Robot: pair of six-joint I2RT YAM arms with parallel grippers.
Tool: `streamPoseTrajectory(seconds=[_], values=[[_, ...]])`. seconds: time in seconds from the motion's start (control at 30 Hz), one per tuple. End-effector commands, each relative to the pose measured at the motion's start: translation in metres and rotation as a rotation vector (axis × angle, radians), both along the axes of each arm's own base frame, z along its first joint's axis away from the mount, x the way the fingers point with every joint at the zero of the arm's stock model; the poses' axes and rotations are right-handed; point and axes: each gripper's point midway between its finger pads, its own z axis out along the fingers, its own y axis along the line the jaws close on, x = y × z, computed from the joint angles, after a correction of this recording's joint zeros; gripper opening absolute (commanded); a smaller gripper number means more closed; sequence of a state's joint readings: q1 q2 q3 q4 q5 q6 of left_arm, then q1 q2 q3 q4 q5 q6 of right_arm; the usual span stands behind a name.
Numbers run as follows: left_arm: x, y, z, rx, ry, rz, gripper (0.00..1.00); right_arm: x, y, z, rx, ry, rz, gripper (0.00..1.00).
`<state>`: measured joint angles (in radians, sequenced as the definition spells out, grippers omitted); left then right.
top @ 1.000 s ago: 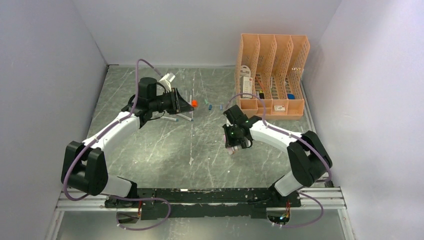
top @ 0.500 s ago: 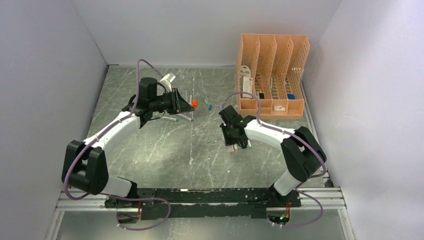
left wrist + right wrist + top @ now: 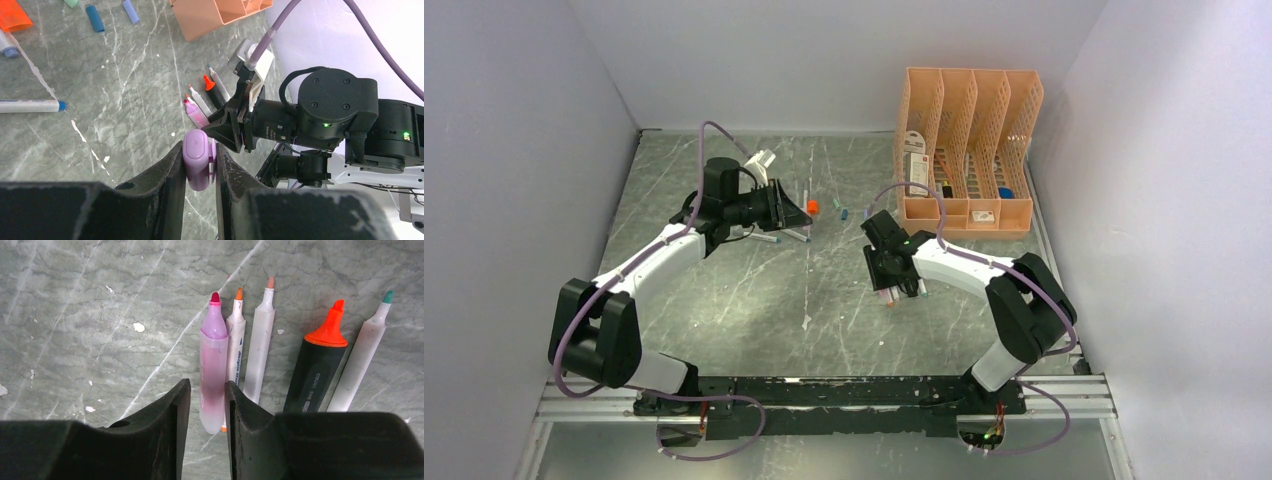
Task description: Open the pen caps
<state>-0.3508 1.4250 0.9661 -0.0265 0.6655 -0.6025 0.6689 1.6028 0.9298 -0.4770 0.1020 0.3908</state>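
Note:
Next, my left gripper moves outward and down to release the pink-lilac cap [image 3: 198, 159], as the bare tabletop between orange and blue caps lies below and outward.
My left gripper [image 3: 199, 167] is shut on a pink-lilac pen cap [image 3: 198, 159] and holds it above the table, at the back left in the top view [image 3: 804, 212]. My right gripper [image 3: 206, 395] is open, its jaws either side of the butt of an uncapped pink pen [image 3: 212, 365] lying on the table, with a gap on the left side. Beside it lie two uncapped white pens [image 3: 261, 345], a stubby black pen [image 3: 316, 367] with an orange tip, and a white pen [image 3: 361, 362] with a green tip. The right gripper shows mid-table in the top view [image 3: 887, 290].
An orange cap [image 3: 12, 17], a blue cap [image 3: 94, 18] and a lilac-blue cap [image 3: 131, 11] lie loose near the left gripper. A white pen [image 3: 30, 105] with a blue end lies close by. The peach mesh organiser [image 3: 969, 140] stands at the back right.
My right gripper has shifted a little left and toward the back over the row of pens, then stayed put. The left gripper still holds the lilac cap in place.

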Motion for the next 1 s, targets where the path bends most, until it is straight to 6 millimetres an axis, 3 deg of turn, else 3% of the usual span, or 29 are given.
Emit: streamPoseTrajectory(seconds=[0.0, 0.23, 0.33, 0.5, 0.6, 0.77, 0.97], values=[[0.001, -0.003, 0.002, -0.014, -0.016, -0.006, 0.2, 0.008, 0.005, 0.015, 0.023, -0.044, -0.017, 0.32], [0.005, -0.006, -0.009, -0.008, 0.01, -0.012, 0.2, 0.01, 0.008, 0.046, 0.059, -0.084, -0.005, 0.41], [0.008, -0.008, -0.013, -0.001, 0.016, -0.016, 0.2, 0.018, 0.017, 0.069, 0.112, -0.13, 0.004, 0.49], [0.015, -0.013, -0.016, 0.018, 0.023, -0.019, 0.2, 0.015, 0.024, 0.088, 0.176, -0.162, 0.035, 0.61], [0.019, -0.017, -0.021, 0.035, 0.037, -0.02, 0.2, 0.014, 0.026, 0.097, 0.21, -0.182, 0.042, 0.67], [0.031, -0.022, -0.028, 0.06, 0.052, -0.017, 0.2, 0.008, 0.03, 0.108, 0.269, -0.202, 0.055, 0.87], [0.047, -0.03, -0.031, 0.083, 0.059, -0.02, 0.2, 0.002, 0.024, 0.108, 0.29, -0.211, 0.037, 0.91]])
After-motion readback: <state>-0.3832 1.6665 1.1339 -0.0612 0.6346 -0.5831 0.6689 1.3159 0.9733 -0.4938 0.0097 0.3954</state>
